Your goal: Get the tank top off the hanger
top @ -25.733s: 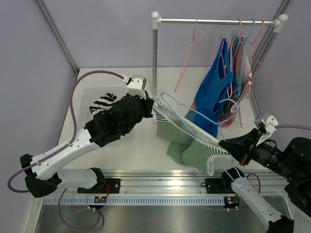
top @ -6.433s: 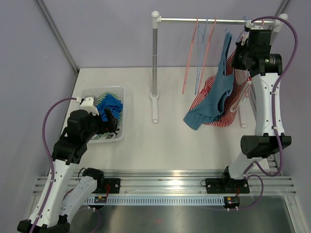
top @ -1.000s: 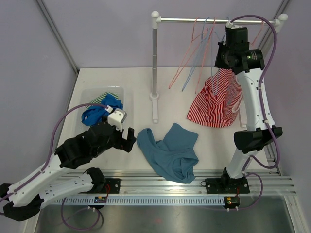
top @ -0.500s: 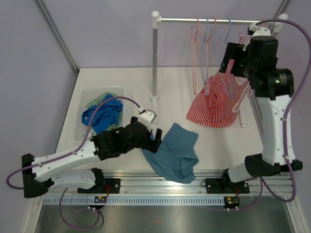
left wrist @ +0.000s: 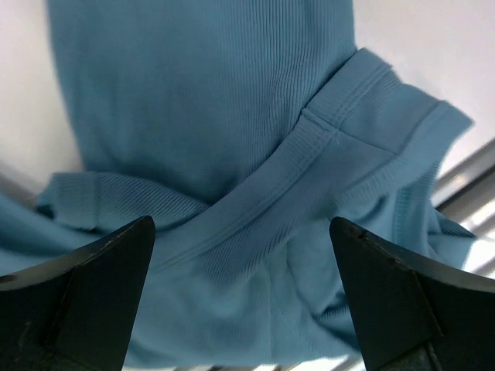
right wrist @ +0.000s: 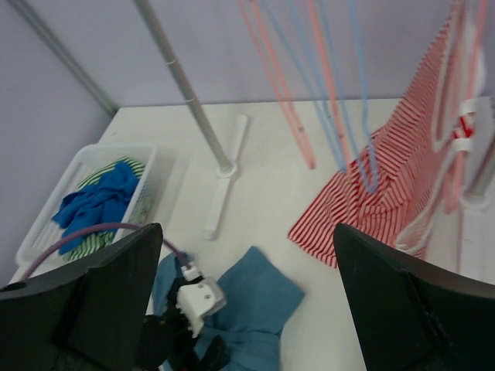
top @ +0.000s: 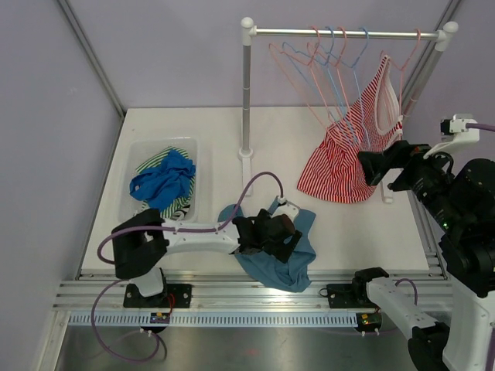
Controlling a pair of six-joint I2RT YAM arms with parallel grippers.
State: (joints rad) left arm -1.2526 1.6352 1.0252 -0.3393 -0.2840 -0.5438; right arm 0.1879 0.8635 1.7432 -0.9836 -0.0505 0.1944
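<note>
My left gripper will lower slightly and close on the teal-blue tank top's folded edge (left wrist: 241, 236), since that fold lies directly below, between the gripper's spread fingers.
A teal-blue tank top (top: 272, 251) lies crumpled on the table near its front edge, off any hanger. My left gripper (top: 288, 241) hovers low over it, open. In the left wrist view its ribbed cloth (left wrist: 232, 154) fills the frame below the spread left gripper (left wrist: 244, 309), and nothing is pinched. A red-striped tank top (top: 348, 154) hangs on a pink hanger (top: 402, 85) at the rail's right end. My right gripper (top: 384, 168) is open and empty, beside the striped top and below the rail. The right gripper (right wrist: 247, 309) looks down on both tops.
A clear bin (top: 141, 151) at the left holds blue and green-striped clothes. The rack's upright pole (top: 247, 93) stands mid-table on a white foot. Several empty pink and blue hangers (top: 325, 58) dangle tilted from the rail (top: 340, 34). The metal track (top: 255, 290) runs along the front edge.
My left gripper has swept right and now sits over the blue top. The right arm has moved toward the front, and the empty hangers have swung.
</note>
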